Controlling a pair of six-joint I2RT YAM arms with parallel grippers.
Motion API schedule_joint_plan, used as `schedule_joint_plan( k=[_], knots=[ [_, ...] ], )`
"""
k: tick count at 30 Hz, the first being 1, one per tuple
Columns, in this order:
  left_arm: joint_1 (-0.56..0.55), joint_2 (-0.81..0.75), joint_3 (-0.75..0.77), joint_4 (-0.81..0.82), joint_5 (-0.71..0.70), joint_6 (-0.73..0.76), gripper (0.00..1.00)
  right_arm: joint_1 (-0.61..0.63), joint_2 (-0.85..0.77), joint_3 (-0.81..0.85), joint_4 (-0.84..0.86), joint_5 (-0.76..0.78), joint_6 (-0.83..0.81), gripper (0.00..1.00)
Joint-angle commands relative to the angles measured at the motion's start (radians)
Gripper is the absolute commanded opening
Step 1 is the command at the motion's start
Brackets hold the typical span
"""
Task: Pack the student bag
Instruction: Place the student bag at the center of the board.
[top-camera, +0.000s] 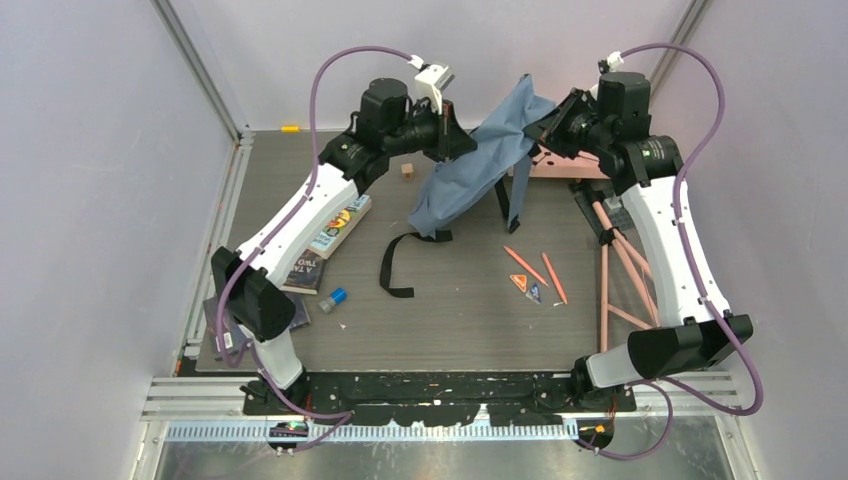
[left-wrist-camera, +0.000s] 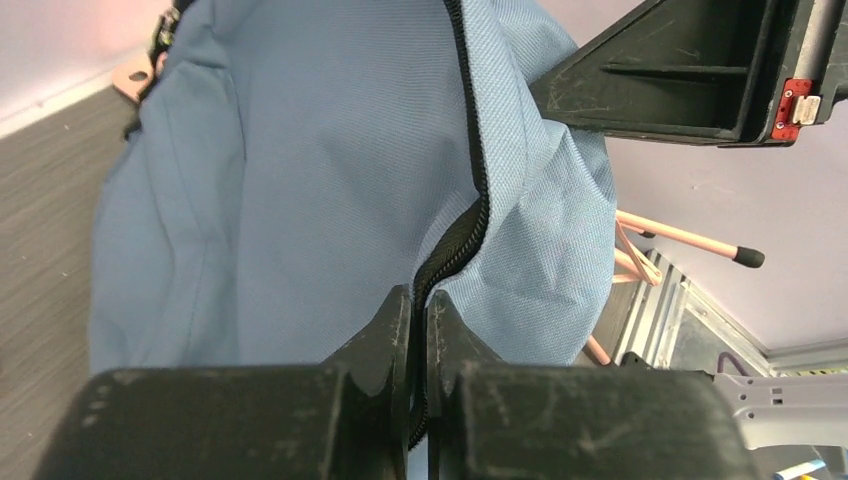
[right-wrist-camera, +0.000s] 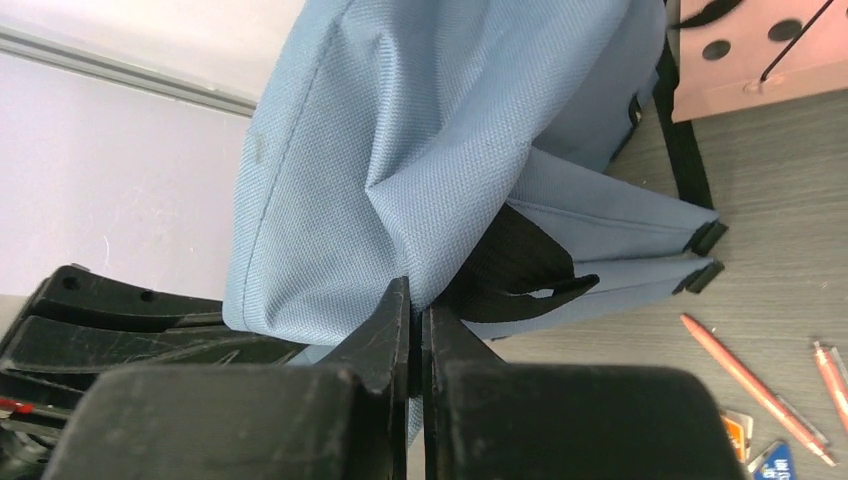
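My left gripper draws back and down next to release the bag on the bare tabletop, which has room beside the pencils.
The grey-blue student bag hangs lifted at the far middle of the table, held between both arms, its lower end resting on the mat. My left gripper is shut on the bag's dark zipper edge; the bag fills the left wrist view. My right gripper is shut on a fold of the bag's fabric beside a black strap. A black strap trails onto the mat.
Books lie under the left arm. A blue-capped item lies near them. Orange pencils and small cards lie right of centre. A pink rack stands at the right. A small brown block sits to the left of the bag.
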Motion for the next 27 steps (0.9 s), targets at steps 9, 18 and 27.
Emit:
schedule_joint_plan(
  k=[9, 18, 27],
  knots=[
    [-0.013, -0.166, 0.187, -0.105, -0.176, 0.24, 0.0, 0.117, -0.018, 0.233, 0.091, -0.067, -0.147, 0.01],
    [-0.014, -0.246, 0.219, -0.202, -0.354, 0.415, 0.0, 0.203, 0.207, 0.487, 0.071, -0.115, -0.188, 0.01],
    [-0.011, -0.247, 0.229, -0.3, -0.451, 0.471, 0.0, 0.207, 0.348, 0.613, 0.082, -0.024, -0.157, 0.01]
  ],
)
